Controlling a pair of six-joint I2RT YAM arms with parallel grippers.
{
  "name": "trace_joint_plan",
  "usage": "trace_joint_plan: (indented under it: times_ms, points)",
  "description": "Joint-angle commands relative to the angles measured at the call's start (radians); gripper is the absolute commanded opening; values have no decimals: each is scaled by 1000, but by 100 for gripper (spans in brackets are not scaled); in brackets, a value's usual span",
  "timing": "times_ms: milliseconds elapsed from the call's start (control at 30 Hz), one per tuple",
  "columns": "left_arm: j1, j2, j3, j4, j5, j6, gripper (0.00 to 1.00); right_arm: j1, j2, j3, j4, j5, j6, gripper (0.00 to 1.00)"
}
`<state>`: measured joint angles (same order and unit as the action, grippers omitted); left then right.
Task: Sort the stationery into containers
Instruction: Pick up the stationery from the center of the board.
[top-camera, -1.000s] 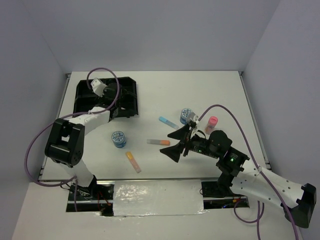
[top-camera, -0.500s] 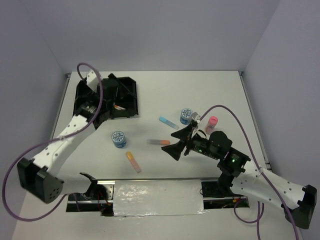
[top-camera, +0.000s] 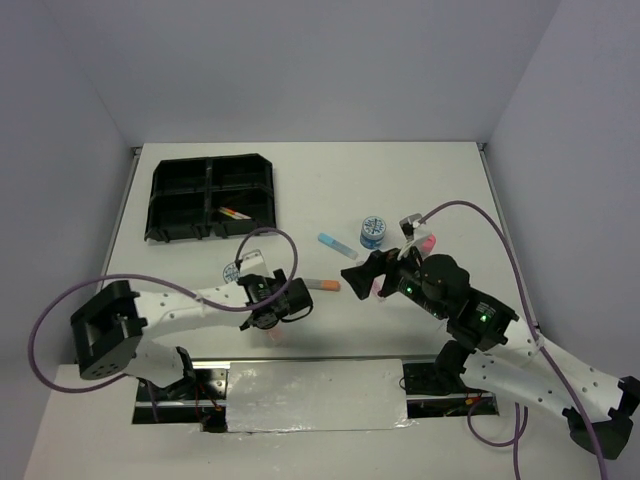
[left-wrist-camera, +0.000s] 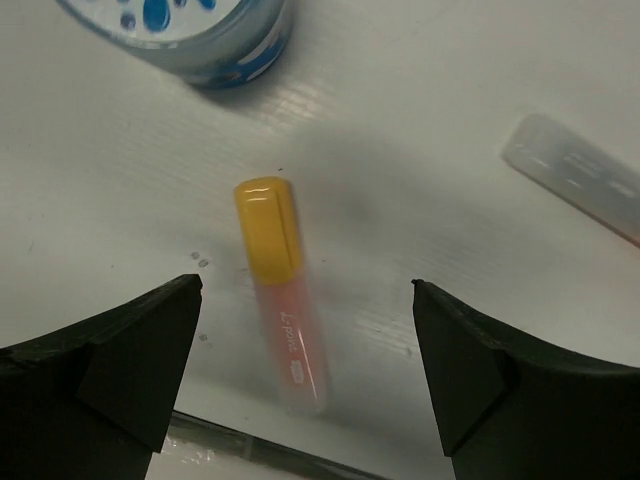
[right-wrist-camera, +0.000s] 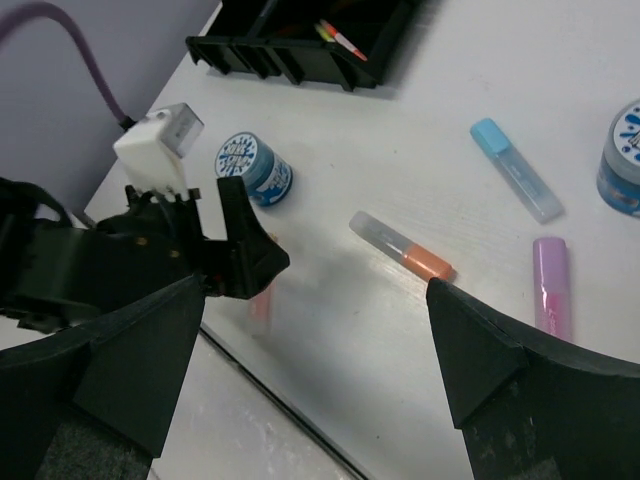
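My left gripper is above the yellow-capped marker, which lies lengthwise, so next I need to move down and close across its body (top-camera: 273, 330) (left-wrist-camera: 284, 303) beside the marker's cap.
The black tray (top-camera: 165, 195) stands at the far left with a thin marker (top-camera: 235, 213) in one near compartment. My left gripper (top-camera: 275, 302) is open and hovers over the yellow-capped marker (left-wrist-camera: 283, 290), which lies between its fingers in the left wrist view. My right gripper (top-camera: 365, 272) is open and empty, above the table's middle. An orange marker (top-camera: 322, 284), a blue marker (top-camera: 335, 245) and a blue tub (top-camera: 373, 231) lie near it. A second blue tub (top-camera: 237, 270) sits beside the left arm. The pink-capped bottle (top-camera: 427, 241) is partly hidden behind the right arm.
A purple marker (right-wrist-camera: 551, 285) lies under the right wrist. The table's front edge (right-wrist-camera: 300, 420) runs close to the yellow-capped marker. The tray also shows at the top of the right wrist view (right-wrist-camera: 300, 60). Grey walls stand on three sides.
My left arm swung from the tray down to the front of the table, over the yellow-capped marker. A marker now shows in the tray. My right gripper shifted slightly right.
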<state>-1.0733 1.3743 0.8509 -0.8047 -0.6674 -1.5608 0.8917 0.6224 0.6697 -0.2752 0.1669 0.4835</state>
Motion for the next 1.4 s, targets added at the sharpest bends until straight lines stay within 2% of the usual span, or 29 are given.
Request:
trace_joint_plan:
  times_ms: [0, 100, 233, 533, 567, 667, 733, 833, 867, 900, 1100, 1200, 1267, 1333, 1367]
  points:
    - [-16, 60, 34, -91, -9, -150, 99, -4, -55, -8, -47, -1, 50, 100]
    - [-17, 17, -13, -90, -20, -186, 99, -4, -76, -38, -44, -9, 52, 100]
    - [-17, -41, -82, 8, -6, -148, 96, -4, -84, -24, -58, -21, 40, 100]
    - [-16, 69, -122, 65, 78, -147, 84, -2, -104, -50, -33, -59, 53, 100]
    - [-17, 74, -137, 84, 81, -143, 74, -4, -104, -56, -26, -63, 56, 100]
    - [-16, 77, -157, 96, 100, -145, 55, -4, -98, -58, -7, -69, 58, 100]
    - [-17, 74, -162, 88, 101, -148, 47, -4, -93, -53, -9, -73, 61, 100]
    - [-16, 49, -191, 107, 121, -145, 26, -4, -93, -42, -10, -87, 49, 100]
    - [-19, 26, -200, 119, 126, -139, 9, -4, -90, -35, -19, -84, 46, 100]
    - [-20, 13, -200, 121, 132, -124, 0, -4, -90, -21, -36, -72, 43, 100]
    - [-100, -162, -75, 23, 26, -48, 0, -2, -104, -3, -38, -66, 24, 100]
    - [-108, -260, 20, 42, -39, 39, 0, -4, -108, 21, -61, -47, 10, 100]
    - [-68, -305, 69, 65, -92, 140, 0, -4, -118, 33, -62, -23, 1, 100]
    - [95, -297, 152, 126, -57, 244, 0, -4, -119, 39, -56, 2, -3, 100]
    - [175, -287, 177, 168, -7, 366, 0, 0, -118, 45, -52, 3, -6, 100]
